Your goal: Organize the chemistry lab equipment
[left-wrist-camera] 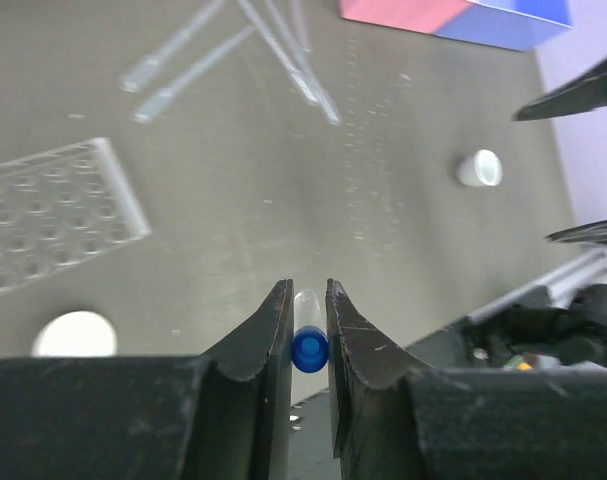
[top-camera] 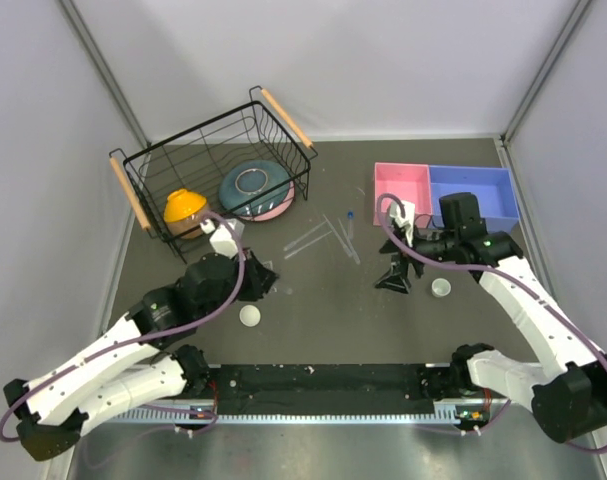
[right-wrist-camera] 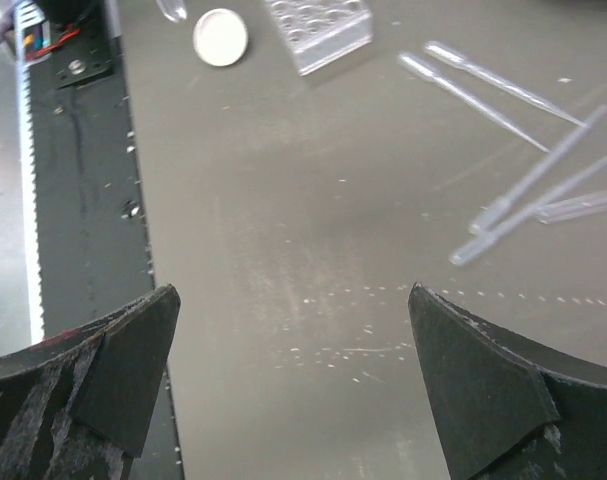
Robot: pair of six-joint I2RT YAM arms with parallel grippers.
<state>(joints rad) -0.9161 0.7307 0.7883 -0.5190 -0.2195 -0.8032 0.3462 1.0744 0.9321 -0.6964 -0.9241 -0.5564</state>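
Note:
The robot will next move its left gripper to the left in the top view, over the tube rack's holes, and lower the tube to release it, as the holes are open.
My left gripper (left-wrist-camera: 305, 288) is shut on a small clear tube with a blue cap (left-wrist-camera: 310, 348) and holds it above the table; in the top view the left gripper (top-camera: 264, 281) is left of centre. The clear flat tube rack (left-wrist-camera: 45, 214) lies to its left, with a flat white disc (left-wrist-camera: 75, 333) near it. My right gripper (right-wrist-camera: 293, 300) is open and empty above bare table, beside the white cup (top-camera: 441, 288). Several thin clear rods (top-camera: 323, 238) lie crossed in the middle. Another blue-capped tube (top-camera: 350, 214) lies beyond them.
A pink tray (top-camera: 398, 184) and a blue tray (top-camera: 473, 190) stand at the back right. A black wire basket (top-camera: 213, 165) at the back left holds an orange bowl (top-camera: 185, 208) and a teal-pink bowl (top-camera: 255, 188). A black rail (top-camera: 323, 382) runs along the near edge.

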